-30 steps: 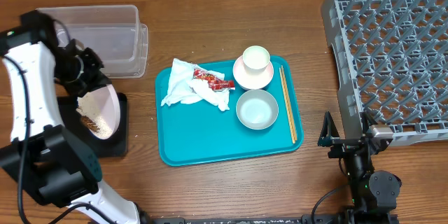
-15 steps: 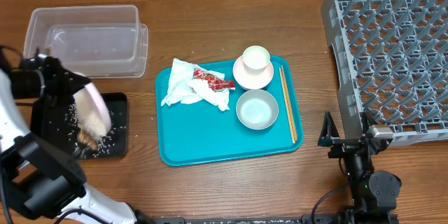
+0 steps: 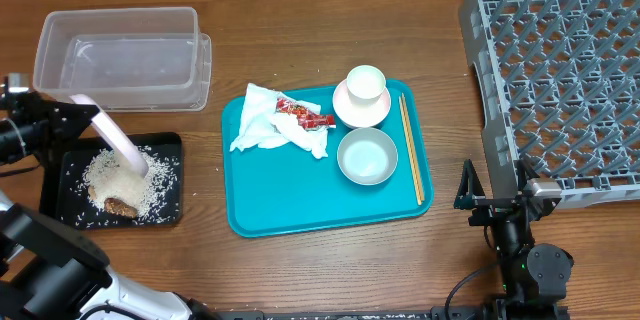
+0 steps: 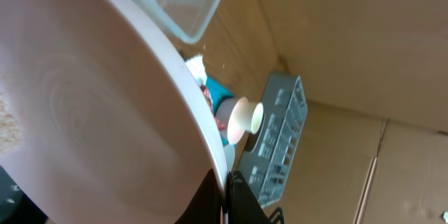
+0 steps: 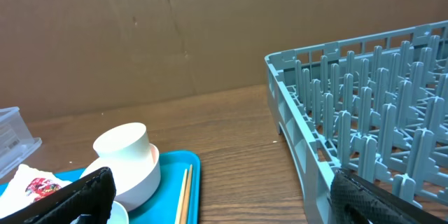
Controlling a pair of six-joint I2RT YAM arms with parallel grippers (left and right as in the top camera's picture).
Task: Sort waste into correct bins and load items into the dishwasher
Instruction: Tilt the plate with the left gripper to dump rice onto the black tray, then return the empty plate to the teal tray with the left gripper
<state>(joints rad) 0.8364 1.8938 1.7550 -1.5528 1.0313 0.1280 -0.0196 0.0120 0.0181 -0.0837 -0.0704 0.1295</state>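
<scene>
The robot's left gripper will next move over the near part of the teal tray, turn the plate (image 3: 115, 140) flat, lower it and let go of the plate's rim there, as that part of the tray is empty.
My left gripper (image 3: 72, 112) is shut on the rim of the large white plate (image 3: 115, 140), held steeply tilted, almost edge-on, over the black tray (image 3: 55, 200). Loose rice (image 3: 100, 170) and a brown food scrap (image 3: 118, 204) lie in that tray. In the left wrist view the plate (image 4: 91, 112) fills the left and the jaws (image 4: 224, 196) pinch its edge. The clear tub (image 3: 120, 55) stands behind. The napkin (image 3: 262, 125), wrapper (image 3: 305, 115), cup (image 3: 366, 83) on its saucer (image 3: 360, 112), bowl (image 3: 367, 155) and chopsticks (image 3: 411, 150) lie on the teal tray (image 3: 300, 215). My right gripper (image 3: 495, 205) is open beside the grey dish rack (image 3: 560, 70).
Some rice grains are scattered inside the black tray. The right wrist view shows the cup (image 5: 126, 154), the chopsticks (image 5: 183, 196) and the rack's near wall (image 5: 308, 133). A cardboard wall stands behind the table.
The left arm swung out to the left and tipped the plate steeper. The rice and the brown scrap slid off it into the black tray. The right arm stayed still.
</scene>
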